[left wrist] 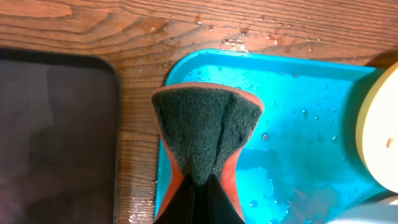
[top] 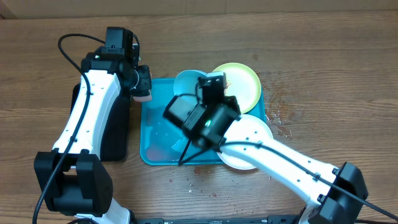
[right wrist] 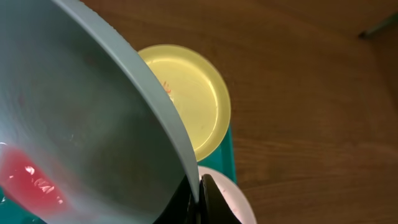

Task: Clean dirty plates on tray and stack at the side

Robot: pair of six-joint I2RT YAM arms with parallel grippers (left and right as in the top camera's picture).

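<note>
The wood is empty to the right of the tray in the overhead view. I will carry the light blue plate by its rim past the tray with my right gripper, lower it and release it.
The turquoise tray (top: 155,140) lies mid-table. My right gripper (top: 198,94) is shut on the rim of the light blue plate (top: 185,81) and holds it tilted above the tray's back. The right wrist view shows the jaws (right wrist: 199,190) clamped on this plate (right wrist: 93,124), which has a red smear (right wrist: 25,180). The yellow-green plate (top: 241,84) lies at the tray's back right, with faint red marks (right wrist: 186,99). The pinkish-white plate (top: 250,144) lies at the front right corner. My left gripper (top: 144,90) (left wrist: 202,186) is shut on a green-and-orange sponge (left wrist: 208,124) over the tray's back left corner (left wrist: 298,124).
A black tray (top: 115,130) (left wrist: 56,137) lies just left of the turquoise tray, under my left arm. Water drops wet the tray floor and the wood at its right (top: 277,118). A pale plate edge (left wrist: 380,137) shows at the right of the left wrist view.
</note>
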